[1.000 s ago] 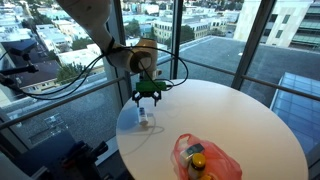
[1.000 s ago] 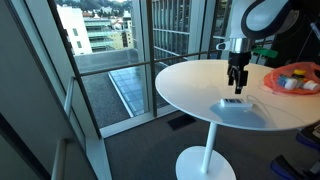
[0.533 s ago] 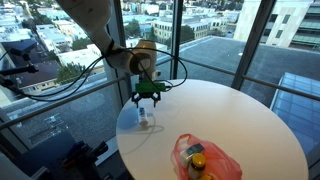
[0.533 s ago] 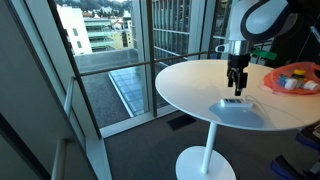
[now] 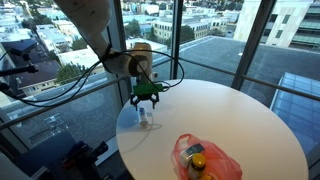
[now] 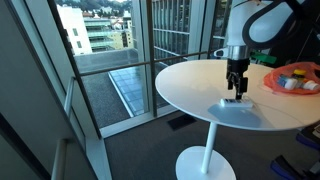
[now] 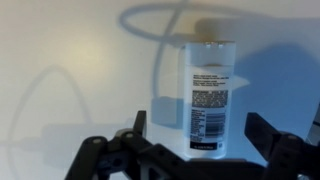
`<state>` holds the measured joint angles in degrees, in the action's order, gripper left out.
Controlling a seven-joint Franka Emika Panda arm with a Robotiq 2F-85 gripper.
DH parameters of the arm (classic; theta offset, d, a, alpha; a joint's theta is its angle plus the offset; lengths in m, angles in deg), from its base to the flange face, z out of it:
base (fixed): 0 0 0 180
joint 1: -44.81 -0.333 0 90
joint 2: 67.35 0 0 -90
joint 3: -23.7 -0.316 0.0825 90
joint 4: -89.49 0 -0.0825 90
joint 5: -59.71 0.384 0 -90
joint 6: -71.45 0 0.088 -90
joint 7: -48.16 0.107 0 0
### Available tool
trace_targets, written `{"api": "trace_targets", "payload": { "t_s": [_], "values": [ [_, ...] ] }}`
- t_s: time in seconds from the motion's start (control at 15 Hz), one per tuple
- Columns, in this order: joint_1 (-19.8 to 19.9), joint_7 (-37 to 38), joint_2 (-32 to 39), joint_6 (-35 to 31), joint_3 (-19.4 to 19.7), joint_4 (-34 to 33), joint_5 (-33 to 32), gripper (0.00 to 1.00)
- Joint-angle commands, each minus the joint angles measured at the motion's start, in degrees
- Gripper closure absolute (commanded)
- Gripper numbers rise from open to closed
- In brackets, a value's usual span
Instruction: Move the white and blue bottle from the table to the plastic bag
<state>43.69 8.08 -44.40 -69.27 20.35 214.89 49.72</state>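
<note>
The gripper moves down and closes across the bottle's barcode part (image 5: 142, 114) (image 7: 208, 124) next, since the bottle lies directly below it, lengthwise between the open fingers.
The white and blue bottle (image 7: 211, 95) lies flat on the round white table, label up; it also shows in both exterior views (image 5: 145, 119) (image 6: 232, 101). My gripper (image 7: 202, 128) is open, just above the bottle, with one finger on each side of it and not touching. In both exterior views the gripper (image 5: 147, 100) (image 6: 237, 89) points straight down over the bottle near the table's window-side edge. The plastic bag (image 5: 204, 158) is red-orange and translucent, with items inside, and lies near the table's front edge; it also shows in an exterior view (image 6: 292, 78).
The round white table (image 5: 240, 120) stands on a single pedestal (image 6: 207, 160) beside tall glass windows with a railing. Cables loop from the arm above the gripper. A yellow and dark item sits inside the bag (image 5: 198, 160).
The gripper has come down a little closer over the bottle. The bottle and bag have not moved.
</note>
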Motion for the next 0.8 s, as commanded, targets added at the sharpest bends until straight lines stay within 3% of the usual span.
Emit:
{"api": "trace_targets", "payload": {
  "t_s": [0.0,0.67,0.73],
  "values": [
    [-0.2,3.2,-0.2,-4.6,-0.3,2.2,-2.7,0.0],
    [1.0,5.1,0.9,-15.1,-0.9,6.4,-2.3,0.0],
    [1.1,5.3,1.0,-15.5,-0.9,6.6,-2.4,0.04]
  ]
}}
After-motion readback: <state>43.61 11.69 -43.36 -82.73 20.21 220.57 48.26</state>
